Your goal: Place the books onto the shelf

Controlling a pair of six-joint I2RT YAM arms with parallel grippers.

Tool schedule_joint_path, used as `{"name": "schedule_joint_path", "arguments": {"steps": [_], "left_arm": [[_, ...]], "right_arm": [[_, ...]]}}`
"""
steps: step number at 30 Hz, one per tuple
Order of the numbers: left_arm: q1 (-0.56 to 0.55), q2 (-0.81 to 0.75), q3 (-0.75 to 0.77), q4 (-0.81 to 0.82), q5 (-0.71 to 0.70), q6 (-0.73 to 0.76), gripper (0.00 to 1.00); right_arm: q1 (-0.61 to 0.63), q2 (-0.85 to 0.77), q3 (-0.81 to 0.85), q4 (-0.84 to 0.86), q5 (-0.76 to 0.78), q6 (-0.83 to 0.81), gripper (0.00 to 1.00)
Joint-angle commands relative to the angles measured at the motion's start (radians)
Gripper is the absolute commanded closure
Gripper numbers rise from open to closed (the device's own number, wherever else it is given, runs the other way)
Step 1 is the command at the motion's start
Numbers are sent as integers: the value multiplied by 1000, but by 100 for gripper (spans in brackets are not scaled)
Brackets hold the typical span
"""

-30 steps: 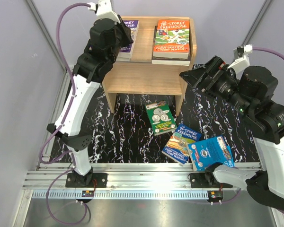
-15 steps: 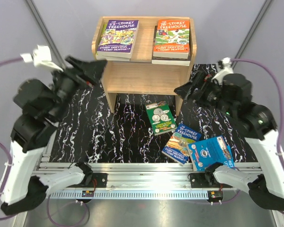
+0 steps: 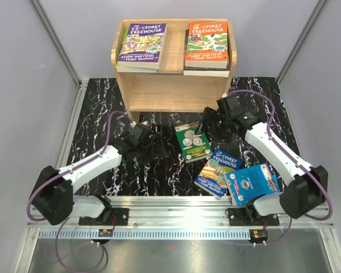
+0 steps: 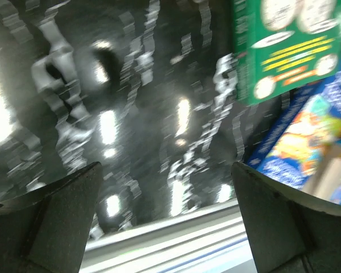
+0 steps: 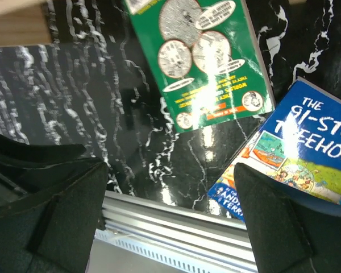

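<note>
I will lower the fingers of my open right gripper onto the green book's long page edge [image 3: 207,142] [image 5: 262,62] and close them on it, because that edge is uncovered below my gripper.
The wooden shelf [image 3: 173,91] stands at the back. On its top tier lie a purple-covered stack of books [image 3: 142,45] and an orange-covered stack [image 3: 207,48]. Three more books lie on the black marbled table: a green coin book [image 3: 192,142], a blue Treehouse book [image 3: 217,172] and a bright blue one [image 3: 252,183]. My left gripper [image 3: 159,149] hangs low and open just left of the green book [image 4: 278,51], with nothing in it. My right gripper [image 3: 207,126] is open and empty above the green book's [image 5: 210,62] far right corner. The left wrist view is blurred by motion.
The shelf's lower tier [image 3: 173,105] holds nothing. An aluminium rail [image 3: 170,205] runs along the near table edge, just in front of the blue books. Grey walls close in both sides. The blue Treehouse book [image 5: 307,153] lies partly under the right finger in the right wrist view.
The left gripper has let go at the purple stack on the shelf, opened, and swung down to the table. The right arm has dropped from high on the right to the green book.
</note>
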Motion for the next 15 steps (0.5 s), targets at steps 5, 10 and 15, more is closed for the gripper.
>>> {"name": "schedule_joint_path", "arguments": {"steps": [5,10,15], "left_arm": [[-3,196,57,273,114,-69,1],[-5,369,146,303,151,-82,1],[-8,493,221,313,165,-79,1]], "right_arm": [[-31,188,-111,164,-7,-32,2],[-33,318,-97,178,82,-41,2],[-31,406,-65,206,134,-63,2]]}}
